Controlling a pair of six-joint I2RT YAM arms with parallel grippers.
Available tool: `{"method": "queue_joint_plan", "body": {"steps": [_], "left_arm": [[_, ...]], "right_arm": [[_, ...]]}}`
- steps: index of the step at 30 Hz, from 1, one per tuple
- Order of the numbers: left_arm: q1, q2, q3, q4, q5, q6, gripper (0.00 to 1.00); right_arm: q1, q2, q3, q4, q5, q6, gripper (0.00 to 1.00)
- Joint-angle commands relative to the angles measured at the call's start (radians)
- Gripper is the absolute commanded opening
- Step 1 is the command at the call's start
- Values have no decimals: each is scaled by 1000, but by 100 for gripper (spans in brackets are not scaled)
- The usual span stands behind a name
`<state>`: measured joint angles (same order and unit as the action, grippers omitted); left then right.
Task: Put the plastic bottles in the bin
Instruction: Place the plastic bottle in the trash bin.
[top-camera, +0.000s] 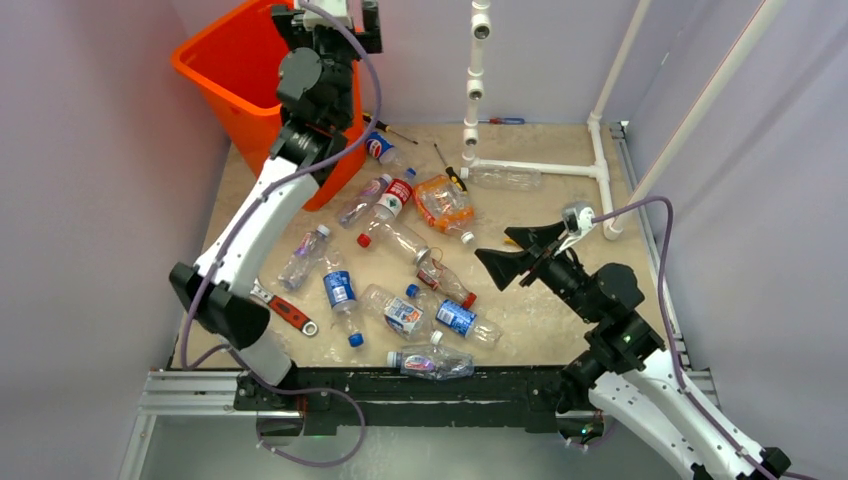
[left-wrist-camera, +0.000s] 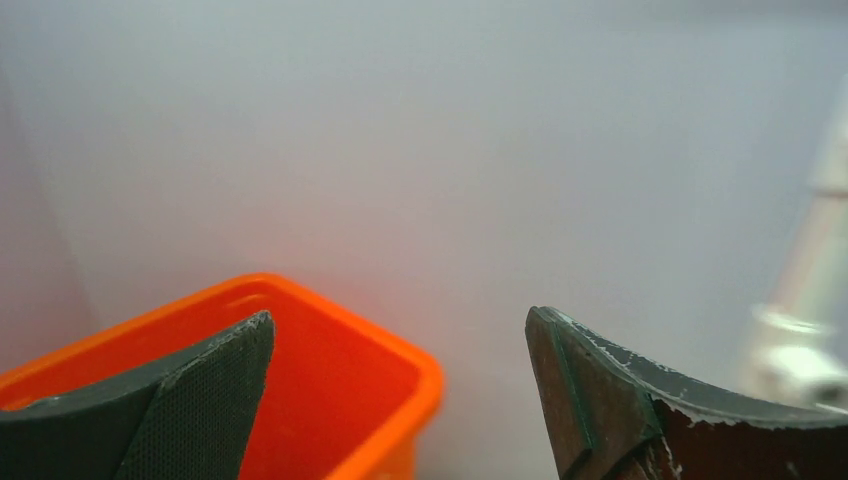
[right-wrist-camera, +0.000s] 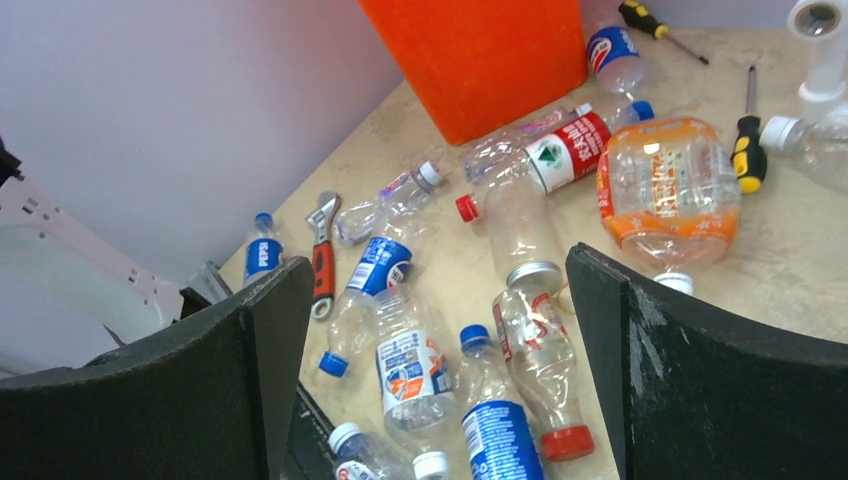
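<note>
The orange-tinted bottle's white cap (top-camera: 467, 238) (right-wrist-camera: 675, 283) points clear of other bottles. My right gripper will move down and to the left in the top view and close around it.
The orange bin (top-camera: 225, 70) stands at the back left corner; its rim shows in the left wrist view (left-wrist-camera: 340, 370) and its wall in the right wrist view (right-wrist-camera: 480, 60). My left gripper (top-camera: 328, 12) is open and empty, held high over the bin's right rim (left-wrist-camera: 398, 330). Several plastic bottles lie scattered on the table, among them an orange-tinted one (top-camera: 443, 203) (right-wrist-camera: 668, 190), a blue-labelled one (top-camera: 340, 290) and a red-capped one (top-camera: 447, 282) (right-wrist-camera: 545, 370). My right gripper (top-camera: 495, 245) is open and empty above the bottles at centre right (right-wrist-camera: 438, 262).
A red-handled wrench (top-camera: 285, 308) lies at the front left. Screwdrivers (top-camera: 450, 170) lie near the orange-tinted bottle. A white pipe frame (top-camera: 535, 168) stands at the back right with a clear bottle (top-camera: 505, 178) against it. Purple walls enclose the table.
</note>
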<state>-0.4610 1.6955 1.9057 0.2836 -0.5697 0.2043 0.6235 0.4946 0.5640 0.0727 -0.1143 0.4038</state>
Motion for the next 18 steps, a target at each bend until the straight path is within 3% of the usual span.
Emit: {"method": "queue_joint_plan", "body": {"steps": [1,5,10,12,18], "left_arm": [[-81,-154,24,-170,106,-154,96],[-191,-229,-155,-317,177,-311,97],[-335,-260,-350,-509,109,-425,99],[-384,-262,-400,-587,20,-438,99],[-428,-309,-539,-737,-103,-487,99]], "right_arm": [[5,15,24,27,30,77,99],[4,50,16,45,32,104,99],[5,92,0,49,80,116,99],[5,102,-11,60,94,113,99],[5,168,-19,4,202,109,99]]}}
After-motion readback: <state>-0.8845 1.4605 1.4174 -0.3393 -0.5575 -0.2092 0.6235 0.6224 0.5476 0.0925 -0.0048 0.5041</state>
